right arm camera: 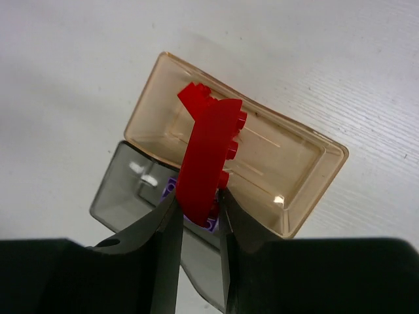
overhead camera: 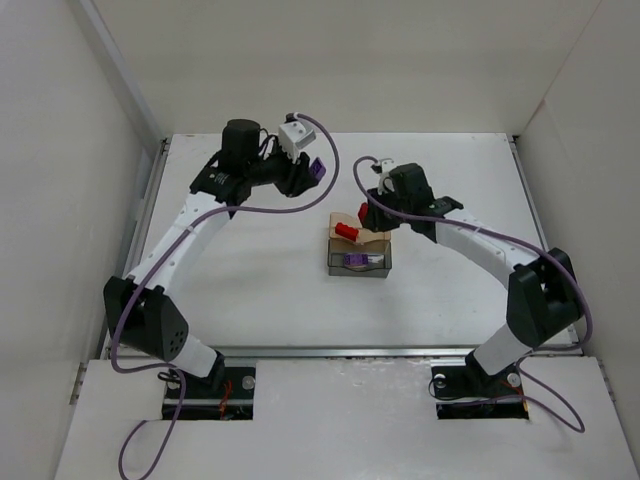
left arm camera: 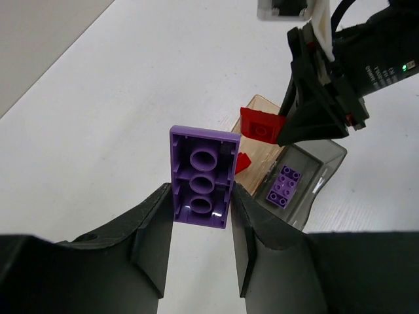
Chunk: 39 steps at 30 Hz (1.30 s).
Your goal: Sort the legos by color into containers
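My right gripper lowers toward the amber tray (right arm camera: pixel 308 171) next and releases the red brick inside, as that tray lies below and already holds another red brick.
My left gripper (left arm camera: pixel 201 219) is shut on a purple brick (left arm camera: pixel 201 175), underside toward the camera, held above the table left of the trays; in the top view it is at the back (overhead camera: pixel 318 170). My right gripper (right arm camera: pixel 200 210) is shut on a red brick (right arm camera: pixel 208 154) above the trays, also seen in the top view (overhead camera: pixel 365 212) and the left wrist view (left arm camera: pixel 260 124). The amber tray (right arm camera: pixel 308 171) holds another red brick (overhead camera: pixel 346 231). The joined grey tray (right arm camera: pixel 121 193) holds a purple brick (left arm camera: pixel 283 186).
The trays (overhead camera: pixel 384 266) sit near the table's middle. White walls enclose the table on the left, back and right. The right arm's gripper body (left arm camera: pixel 327 85) hangs over the trays, away from my left gripper.
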Motion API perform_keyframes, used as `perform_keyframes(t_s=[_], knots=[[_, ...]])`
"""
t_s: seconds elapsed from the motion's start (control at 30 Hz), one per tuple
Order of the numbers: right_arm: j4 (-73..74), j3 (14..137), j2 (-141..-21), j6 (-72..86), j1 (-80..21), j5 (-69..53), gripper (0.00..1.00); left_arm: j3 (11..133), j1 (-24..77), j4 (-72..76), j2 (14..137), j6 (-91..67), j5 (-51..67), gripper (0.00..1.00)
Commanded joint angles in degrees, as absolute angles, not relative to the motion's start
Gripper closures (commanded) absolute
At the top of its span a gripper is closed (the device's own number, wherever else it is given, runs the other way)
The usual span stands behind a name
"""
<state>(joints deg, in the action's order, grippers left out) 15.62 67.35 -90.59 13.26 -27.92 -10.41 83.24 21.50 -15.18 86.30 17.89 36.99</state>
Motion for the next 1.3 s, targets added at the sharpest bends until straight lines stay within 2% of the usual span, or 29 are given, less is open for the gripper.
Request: perform_keyframes(t_s=[0.0,0.13,0.23,0.37,0.4,0.47,0.53,0.7,0.83,0.93,1.13,1.27], knots=[[16.52,67.85,-89.74,4.42,-29.53,-6.15,1.00,81.04,21.80,-11.87,83.14,18.11,39.29,1.00],[17.13,69.78,-91.31,-2.53,-30.84,-7.47,1.00,79.80,21.80,-11.87,83.14,18.11,38.68,1.00],[23.19,74.52,-96.66,-7.36,-32.51,-4.23,0.99,79.28,21.80,-11.87,82.62,18.63,38.67,1.00],[26.54,76.82,-100.99,-8.70,-33.83,-2.64,0.85,78.66,21.80,-11.87,82.62,20.92,38.67,1.00],[25.85,76.82,-101.60,-8.70,-33.84,-2.64,0.73,78.14,21.80,-11.87,82.62,20.92,38.67,1.00],[25.31,77.43,-101.60,-7.13,-33.84,-2.64,0.61,78.13,21.80,-12.39,82.62,21.45,38.67,1.00],[23.74,78.21,-101.60,-5.73,-33.84,-2.64,0.38,77.53,21.80,-13.00,82.62,21.97,39.28,1.00],[24.35,80.07,-99.77,-3.53,-34.37,-2.64,0.29,76.47,21.80,-14.49,82.62,24.42,40.86,1.00],[21.37,76.56,-91.51,1.13,-33.41,-0.80,0.16,75.85,25.04,-19.06,86.03,34.17,40.87,1.00],[19.42,72.34,-84.57,6.65,-29.81,0.79,0.15,75.85,28.47,-21.27,89.90,38.40,40.87,1.00],[18.37,63.30,-73.68,13.09,-23.65,5.71,0.15,83.84,36.99,-28.47,103.08,44.45,38.68,1.00],[17.84,59.60,-68.57,14.33,-22.41,5.71,0.15,81.66,38.32,-26.90,105.82,47.10,35.69,0.98]])
